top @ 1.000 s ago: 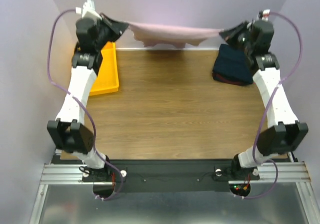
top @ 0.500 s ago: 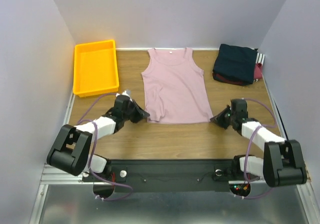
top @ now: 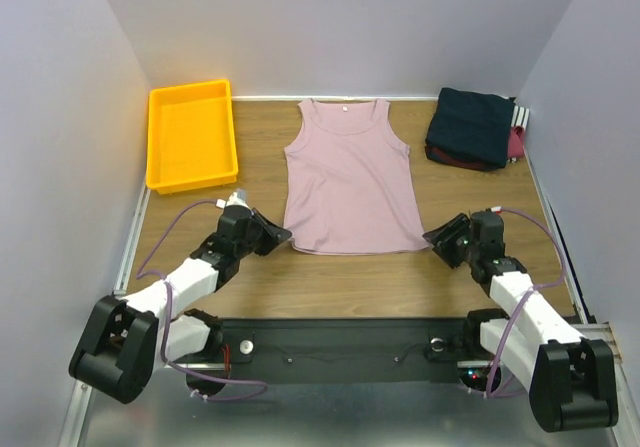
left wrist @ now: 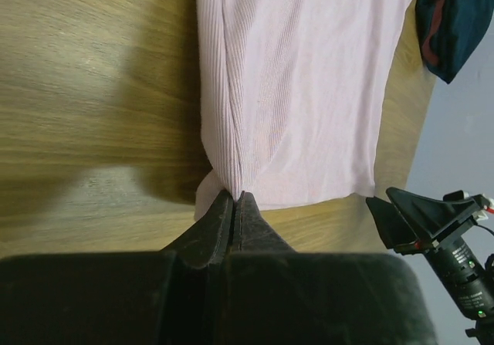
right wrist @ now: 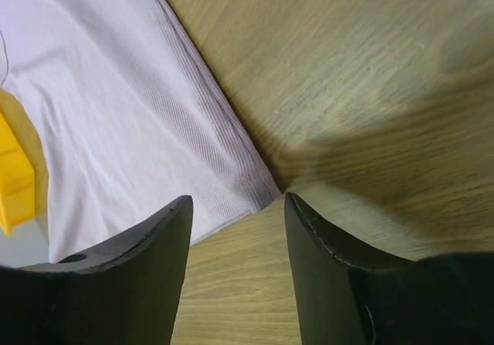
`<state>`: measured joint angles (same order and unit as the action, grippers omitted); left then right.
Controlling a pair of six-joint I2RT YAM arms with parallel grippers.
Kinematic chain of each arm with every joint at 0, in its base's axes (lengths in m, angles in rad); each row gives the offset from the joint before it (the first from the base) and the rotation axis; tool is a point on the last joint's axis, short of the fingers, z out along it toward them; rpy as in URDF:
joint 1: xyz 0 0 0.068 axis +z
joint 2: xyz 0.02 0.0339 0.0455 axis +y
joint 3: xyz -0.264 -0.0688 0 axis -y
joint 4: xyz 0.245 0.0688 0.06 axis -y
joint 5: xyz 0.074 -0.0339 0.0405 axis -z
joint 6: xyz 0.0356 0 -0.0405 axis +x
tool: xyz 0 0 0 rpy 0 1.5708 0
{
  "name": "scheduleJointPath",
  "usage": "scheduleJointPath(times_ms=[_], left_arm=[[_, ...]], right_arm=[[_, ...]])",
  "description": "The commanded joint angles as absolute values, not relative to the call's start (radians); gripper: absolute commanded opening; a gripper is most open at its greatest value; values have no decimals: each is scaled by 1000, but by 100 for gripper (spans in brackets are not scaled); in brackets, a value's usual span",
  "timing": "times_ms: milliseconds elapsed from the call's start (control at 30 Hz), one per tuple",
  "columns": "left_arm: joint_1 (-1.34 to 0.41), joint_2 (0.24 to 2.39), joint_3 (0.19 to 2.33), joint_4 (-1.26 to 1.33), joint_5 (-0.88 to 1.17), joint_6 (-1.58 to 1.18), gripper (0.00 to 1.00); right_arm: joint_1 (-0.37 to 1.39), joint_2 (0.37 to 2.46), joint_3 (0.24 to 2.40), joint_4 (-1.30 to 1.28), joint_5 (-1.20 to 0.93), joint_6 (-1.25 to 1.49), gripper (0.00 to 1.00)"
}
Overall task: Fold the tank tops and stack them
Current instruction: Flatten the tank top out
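My left gripper pulls the hem corner back next, lowers it onto the bare tabletop back of and below the gripper to straighten the creased side, and releases.
A dusty pink tank top (top: 350, 179) lies flat on the wooden table, neck toward the back wall. My left gripper (top: 283, 237) is shut on its near left hem corner (left wrist: 231, 183), the cloth bunched between the pads. My right gripper (top: 432, 239) stands open at the near right hem corner (right wrist: 262, 194), with the corner between its fingers (right wrist: 162, 237). Folded dark navy and maroon tank tops (top: 476, 127) are stacked at the back right.
A yellow plastic tray (top: 190, 132) sits at the back left. In the left wrist view the right gripper (left wrist: 421, 218) shows past the hem, and the folded stack (left wrist: 455, 17) lies beyond. Grey walls close in three sides.
Both arms came down from holding the pink top stretched in the air and laid it flat. The right gripper has opened and let go of its corner; the left stays shut.
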<state>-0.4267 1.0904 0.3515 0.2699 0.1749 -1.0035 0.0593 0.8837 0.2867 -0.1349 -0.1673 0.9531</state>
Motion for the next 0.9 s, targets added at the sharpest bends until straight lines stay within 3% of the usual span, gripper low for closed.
scheduleJointPath(times_ms=[0,167,600,700,733,800,867], left_arm=[[-433,1052,348,193,117,-994,0],[-433,1077,342,160,112,-986,0],[-433,1147,357,138,80,-976,0],[-433,1160,359,138,83,-968,0],[-433,1161,359,137,84,-966,0],[-433,1160,360,129,84,-957,0],[-433,1158,359,118,84,-950,0]], right_arm=[[55,900,351,-178,-86,899,56],[55,936,353,-175,-98,865,42],[55,1019,356,-94,-143,802,41],[54,1042,353,-80,-140,807,21],[55,1046,360,-83,-121,807,9],[54,1046,370,-89,-98,801,1],[54,1039,400,-135,-49,789,0]])
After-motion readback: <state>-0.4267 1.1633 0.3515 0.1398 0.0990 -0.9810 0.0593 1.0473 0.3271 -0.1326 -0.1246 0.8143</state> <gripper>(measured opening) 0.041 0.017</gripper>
